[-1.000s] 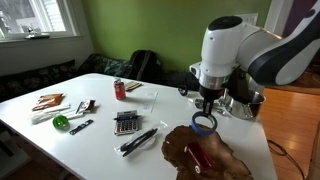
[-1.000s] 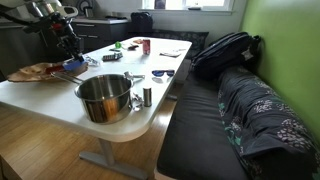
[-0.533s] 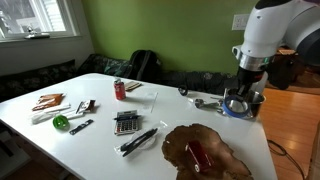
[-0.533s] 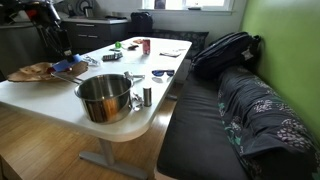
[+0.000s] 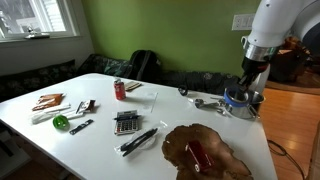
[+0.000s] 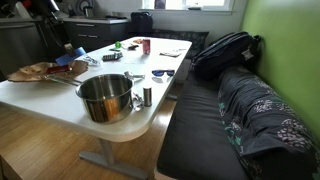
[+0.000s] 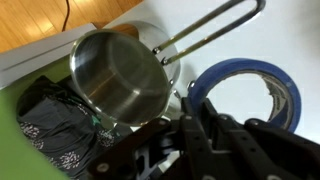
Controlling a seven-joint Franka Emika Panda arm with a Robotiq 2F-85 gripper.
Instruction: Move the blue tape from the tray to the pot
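Note:
The pot's opening is below my gripper and to its left in the wrist view, so my gripper should next carry the tape that way, lower it and let go.
My gripper is shut on the blue tape, a blue roll held in the air by its rim. In the wrist view the shiny steel pot is to the left of the tape, with its long handle reaching toward the top right. In an exterior view the gripper is beside the pot, not yet over it, with the tape below the gripper. In an exterior view the tape is past the dark wooden tray, right at the pot. The tray also shows at the table's front.
A red object lies in the tray. A red can, a calculator, markers and a green item lie on the white table. A small shaker stands beside the pot. A backpack sits on the bench.
The arm lifted the blue tape off the tray and carried it across toward the pot. The tray now holds only the red object.

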